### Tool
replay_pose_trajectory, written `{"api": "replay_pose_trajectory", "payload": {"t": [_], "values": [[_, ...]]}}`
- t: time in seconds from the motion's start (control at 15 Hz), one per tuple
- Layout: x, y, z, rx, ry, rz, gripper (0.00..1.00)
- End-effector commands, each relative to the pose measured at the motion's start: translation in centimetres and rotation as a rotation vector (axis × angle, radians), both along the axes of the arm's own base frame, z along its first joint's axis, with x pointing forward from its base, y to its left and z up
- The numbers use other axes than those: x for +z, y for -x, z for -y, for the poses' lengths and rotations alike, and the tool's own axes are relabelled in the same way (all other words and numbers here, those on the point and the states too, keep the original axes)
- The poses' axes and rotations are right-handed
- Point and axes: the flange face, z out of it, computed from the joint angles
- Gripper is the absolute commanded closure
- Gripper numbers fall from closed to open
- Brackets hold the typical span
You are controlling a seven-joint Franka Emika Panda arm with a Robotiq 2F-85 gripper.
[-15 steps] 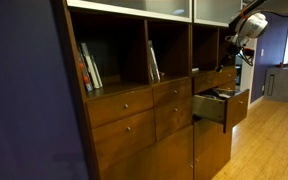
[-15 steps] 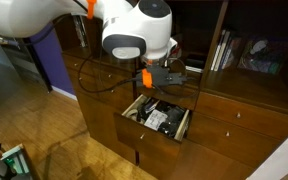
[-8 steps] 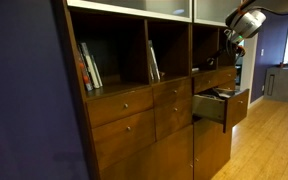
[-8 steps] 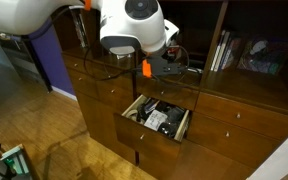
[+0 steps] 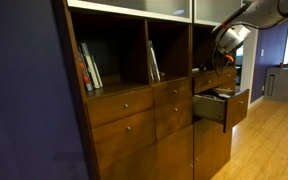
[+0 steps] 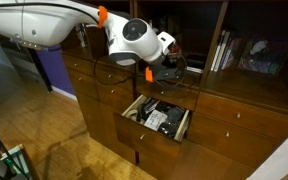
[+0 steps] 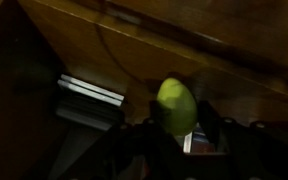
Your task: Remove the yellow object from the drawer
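Note:
The board lies just outward and below. My gripper will next move outward and slightly down with care to release the yellow object on the brown shelf board [image 6: 187, 79] [image 7: 136, 76].
In the wrist view a small yellow-green lump, the yellow object [image 7: 176, 105], sits between my gripper's dark fingers [image 7: 174, 122], which are shut on it. The reddish-brown drawer [image 6: 156, 118] stands pulled open below, with dark and white things inside; it also shows open in an exterior view [image 5: 222, 106]. My gripper [image 6: 167, 68] hangs above the open drawer, level with the shelf over it. In an exterior view the gripper [image 5: 224, 52] is up in the open shelf compartment, and the yellow object is too small to make out there.
Upright books [image 5: 88, 66] stand in the open shelves, with more at the right [image 6: 224, 50]. Closed drawers [image 5: 122, 104] and lower cabinet doors [image 5: 174, 150] flank the open one. A wooden floor [image 5: 269, 140] lies in front. The robot arm [image 6: 44, 22] reaches in from the upper left.
The wrist and gripper have moved mostly sideways, staying near the shelf compartment, and the arm has swung so more of it shows across the top.

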Motion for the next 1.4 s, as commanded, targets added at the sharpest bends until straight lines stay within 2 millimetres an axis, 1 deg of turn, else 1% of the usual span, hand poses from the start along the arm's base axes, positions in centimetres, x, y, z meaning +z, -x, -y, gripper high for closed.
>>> {"api": "replay_pose_trajectory", "payload": {"t": [0.0, 0.13, 0.33, 0.73, 0.8, 0.87, 0.93, 1.0, 1.13, 1.27, 1.33], "values": [[-1.1, -1.2, -0.1, -0.045, 0.037, 0.03, 0.82], [-1.6, -1.5, -0.2, -0.06, 0.055, 0.047, 0.82], [-1.7, -1.9, -0.4, -0.07, 0.091, 0.069, 0.82], [-2.2, -3.4, -2.0, -0.021, 0.141, 0.107, 0.82], [-2.3, -3.6, -2.2, -0.015, 0.148, 0.111, 0.79], [-2.4, -3.9, -2.3, -0.012, 0.152, 0.113, 0.58], [-2.6, -4.0, -2.4, -0.009, 0.159, 0.115, 0.44], [-2.7, -4.2, -2.5, -0.006, 0.162, 0.116, 0.41], [-2.9, -4.2, -2.5, -0.005, 0.157, 0.109, 0.21], [-3.1, -4.1, -2.3, -0.005, 0.148, 0.099, 0.11], [-3.0, -3.9, -2.1, -0.01, 0.148, 0.095, 0.05]]}}
